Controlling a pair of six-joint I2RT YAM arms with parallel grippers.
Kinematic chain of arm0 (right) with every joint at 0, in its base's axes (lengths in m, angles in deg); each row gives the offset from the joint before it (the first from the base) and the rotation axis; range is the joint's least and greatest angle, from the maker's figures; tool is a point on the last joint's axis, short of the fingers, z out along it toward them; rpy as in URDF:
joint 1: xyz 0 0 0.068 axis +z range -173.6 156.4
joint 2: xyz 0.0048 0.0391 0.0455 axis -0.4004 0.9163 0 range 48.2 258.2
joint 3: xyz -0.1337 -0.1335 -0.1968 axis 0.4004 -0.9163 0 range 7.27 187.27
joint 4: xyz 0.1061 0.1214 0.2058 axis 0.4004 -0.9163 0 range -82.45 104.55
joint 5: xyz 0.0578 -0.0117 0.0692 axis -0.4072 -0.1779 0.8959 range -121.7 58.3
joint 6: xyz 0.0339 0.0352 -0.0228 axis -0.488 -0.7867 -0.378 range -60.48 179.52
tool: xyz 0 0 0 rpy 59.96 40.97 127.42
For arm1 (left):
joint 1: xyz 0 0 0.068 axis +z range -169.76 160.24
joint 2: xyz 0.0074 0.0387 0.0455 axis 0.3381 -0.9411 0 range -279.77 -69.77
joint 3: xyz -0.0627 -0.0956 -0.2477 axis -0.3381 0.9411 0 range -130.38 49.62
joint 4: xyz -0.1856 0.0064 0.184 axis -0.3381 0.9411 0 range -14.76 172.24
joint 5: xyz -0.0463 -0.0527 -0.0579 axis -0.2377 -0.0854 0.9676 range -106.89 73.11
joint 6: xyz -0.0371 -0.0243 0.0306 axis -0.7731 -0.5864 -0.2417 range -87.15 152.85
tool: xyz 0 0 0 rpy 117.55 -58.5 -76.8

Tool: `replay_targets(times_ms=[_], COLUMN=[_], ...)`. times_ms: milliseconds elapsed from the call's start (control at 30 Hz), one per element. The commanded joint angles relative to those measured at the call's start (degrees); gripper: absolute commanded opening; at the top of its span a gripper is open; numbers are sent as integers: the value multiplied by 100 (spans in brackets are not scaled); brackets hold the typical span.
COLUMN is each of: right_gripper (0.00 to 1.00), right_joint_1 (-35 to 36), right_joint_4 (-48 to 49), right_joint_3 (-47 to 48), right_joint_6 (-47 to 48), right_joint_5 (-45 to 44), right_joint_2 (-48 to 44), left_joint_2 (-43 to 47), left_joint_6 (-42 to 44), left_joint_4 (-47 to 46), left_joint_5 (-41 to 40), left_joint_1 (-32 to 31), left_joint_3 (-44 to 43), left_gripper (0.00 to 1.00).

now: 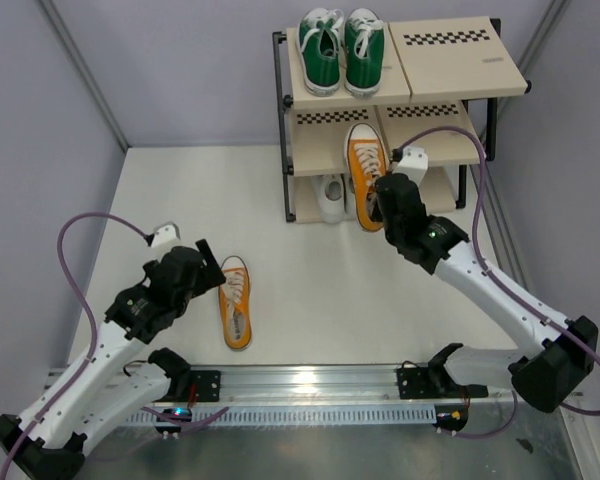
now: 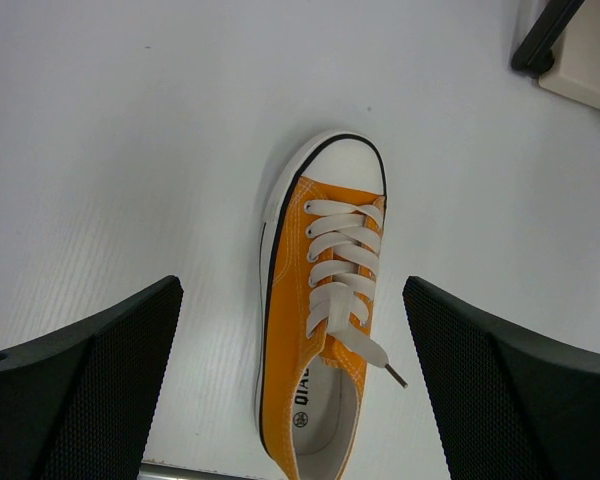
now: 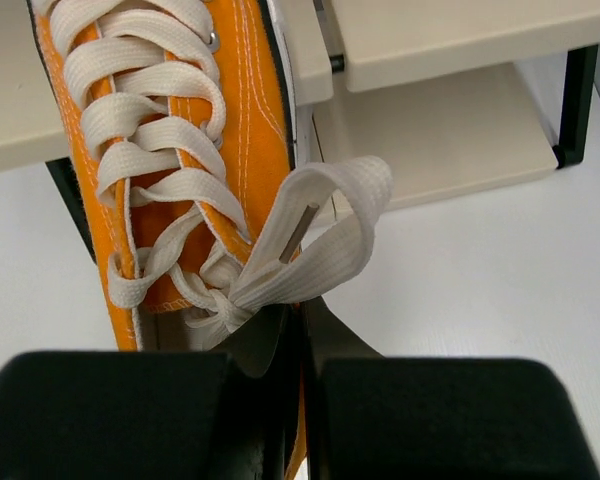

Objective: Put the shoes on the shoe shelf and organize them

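Next, my right gripper pushes outward and carries the orange shoe deeper onto the middle board (image 1: 367, 119) before release, since its heel hangs past the board's near edge.
The shoe shelf (image 1: 450, 52) stands at the back. A green pair (image 1: 342, 48) sits on its top left board. A white shoe (image 1: 330, 196) sits on the bottom tier. My right gripper (image 1: 380, 203) is shut on the side wall of an orange shoe (image 1: 366, 160), whose toe rests on the middle board; the right wrist view shows the shoe (image 3: 170, 150) and my gripper (image 3: 302, 340) pinching its edge. The second orange shoe (image 1: 235, 301) lies on the floor. My left gripper (image 1: 208, 272) is open just left of it; in the left wrist view my gripper (image 2: 290, 400) straddles that shoe (image 2: 320, 320).
A metal rail (image 1: 310, 385) runs along the near edge between the arm bases. Grey walls close in left and right. The right half of the shelf's top board bears nothing. Purple cables loop from both arms.
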Motion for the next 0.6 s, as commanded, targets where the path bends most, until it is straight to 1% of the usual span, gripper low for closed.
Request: replay_targets(times_ms=[0,133,567], right_gripper=[3,3,3], right_joint_1=[-234,-463,-709], right_joint_4=[902,841,1377], right_joint_3=[684,1238,1907], right_joint_6=[391,435,427], right_joint_5=[253,438,174], right_joint_2=[324,720,1546], left_joint_2=[6,-29,-240], left_joint_6=[66,92,163], left_joint_4=[-174,-183,-244], left_joint_5=[-89,-116,-89], left_joint_1=[30,30,30], left_joint_3=[-2,-2,-55], left_gripper=[96,96,96])
